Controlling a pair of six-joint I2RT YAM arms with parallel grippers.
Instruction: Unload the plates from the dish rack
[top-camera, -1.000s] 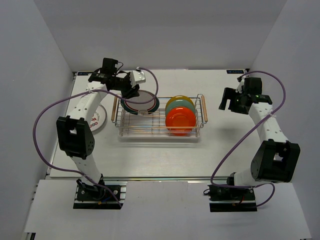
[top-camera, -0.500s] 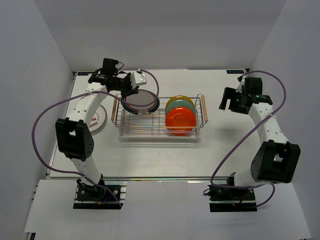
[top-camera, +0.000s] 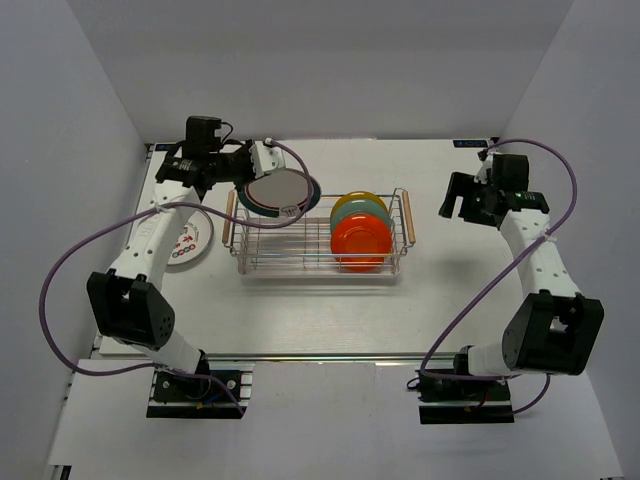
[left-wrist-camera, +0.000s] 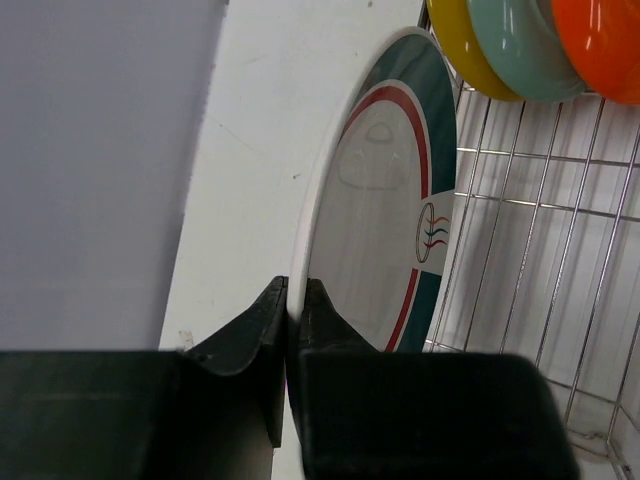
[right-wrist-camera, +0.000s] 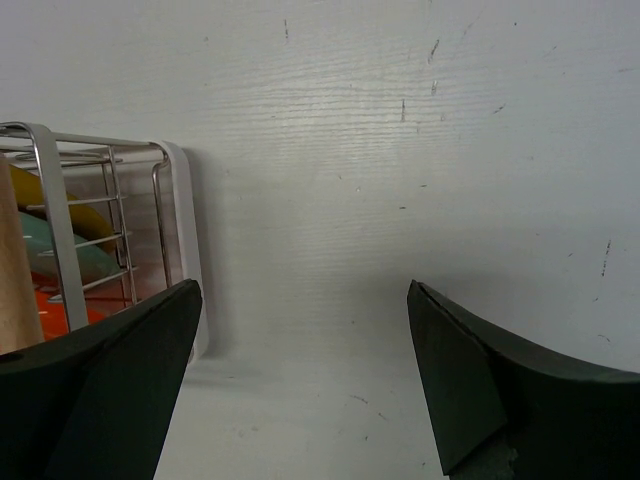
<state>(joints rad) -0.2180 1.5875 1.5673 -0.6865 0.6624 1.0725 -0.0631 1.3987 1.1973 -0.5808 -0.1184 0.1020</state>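
Next, my left gripper swings over, lowers and releases, since clear of the rack the flat printed plate lies below and to the left in the top view.
My left gripper is shut on the rim of a large white plate with a red ring and dark rim. It holds the plate tilted over the left end of the silver wire dish rack. In the left wrist view the fingers pinch the plate's edge. The orange, teal and yellow plates stand in the rack's right half. A second large printed plate lies flat on the table at the left. My right gripper is open and empty, right of the rack.
The rack has wooden handles at both ends; its right end shows in the right wrist view. Grey walls close in the table on the left, back and right. The left wall is close to the left arm.
My left gripper has lifted the large plate up and back out of the rack's left end, and the left arm has swung left. The right arm has barely moved.
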